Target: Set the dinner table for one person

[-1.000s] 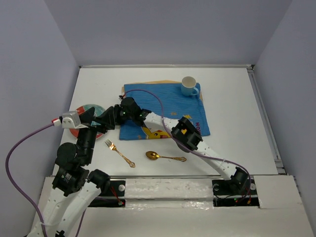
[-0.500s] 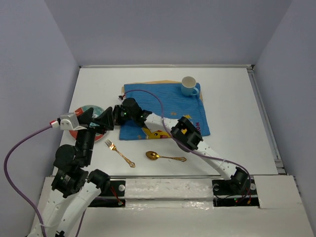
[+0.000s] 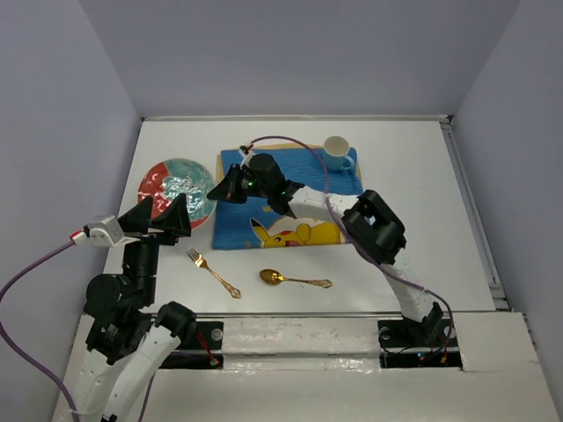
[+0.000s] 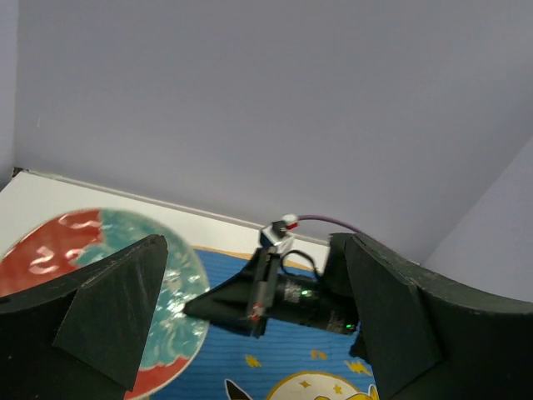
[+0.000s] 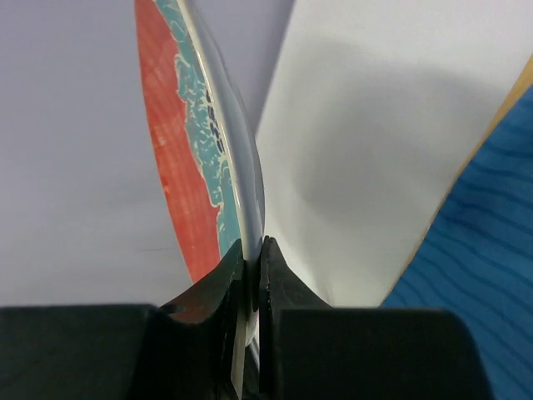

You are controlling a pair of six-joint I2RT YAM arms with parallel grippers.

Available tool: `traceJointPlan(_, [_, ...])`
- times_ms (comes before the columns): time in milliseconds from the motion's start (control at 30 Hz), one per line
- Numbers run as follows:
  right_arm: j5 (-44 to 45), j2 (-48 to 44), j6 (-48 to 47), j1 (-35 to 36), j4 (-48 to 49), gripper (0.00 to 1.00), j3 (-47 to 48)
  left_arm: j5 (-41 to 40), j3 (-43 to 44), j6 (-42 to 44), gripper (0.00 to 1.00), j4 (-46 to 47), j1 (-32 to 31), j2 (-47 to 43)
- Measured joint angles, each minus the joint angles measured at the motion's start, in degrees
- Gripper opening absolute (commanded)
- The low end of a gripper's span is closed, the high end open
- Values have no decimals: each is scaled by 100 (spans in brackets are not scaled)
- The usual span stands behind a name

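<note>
Next, my right gripper carries the plate [image 3: 176,192] to the placemat's empty middle [image 3: 255,209], below it and to its right in the top view, lowers and releases it.
My right gripper [image 3: 215,192] is shut on the right rim of a red and teal plate [image 3: 176,192]. The plate hangs over the white dinner table [image 3: 413,176], just left of the blue cartoon placemat [image 3: 303,169]. In the right wrist view the plate [image 5: 191,125] runs edge-on between the jaws of the right gripper [image 5: 252,250], with its shadow on the table [image 5: 375,150] below. My left gripper [image 3: 164,220] stands open near the plate's front edge, holding nothing. In the left wrist view the plate [image 4: 58,250] and the right gripper [image 4: 200,304] show between the left gripper's wide fingers [image 4: 125,308].
A light blue cup [image 3: 336,152] stands on the placemat's far right corner. A gold fork [image 3: 212,272] and a gold spoon [image 3: 293,280] lie on the table in front of the placemat. Metal strips edge the table on the right [image 3: 471,211].
The right gripper has carried the plate up and toward the far right, nearer the placemat. The left gripper has drawn back toward the near left, off the plate.
</note>
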Motion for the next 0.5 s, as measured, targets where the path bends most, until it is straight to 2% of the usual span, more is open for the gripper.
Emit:
traceJointPlan(133, [-68,-883,367,-398,1097,0,-1231,-7,0,9,99,-2,26,2])
traceJointPlan(233, [63,-1499,417,-654,1545,0,-2234,22,-4,9,99,-2,33,13])
traceJointPlan(500, [623,-3366,345,-1458,1746,0,-5189,157,-39,2,99,4,33,92])
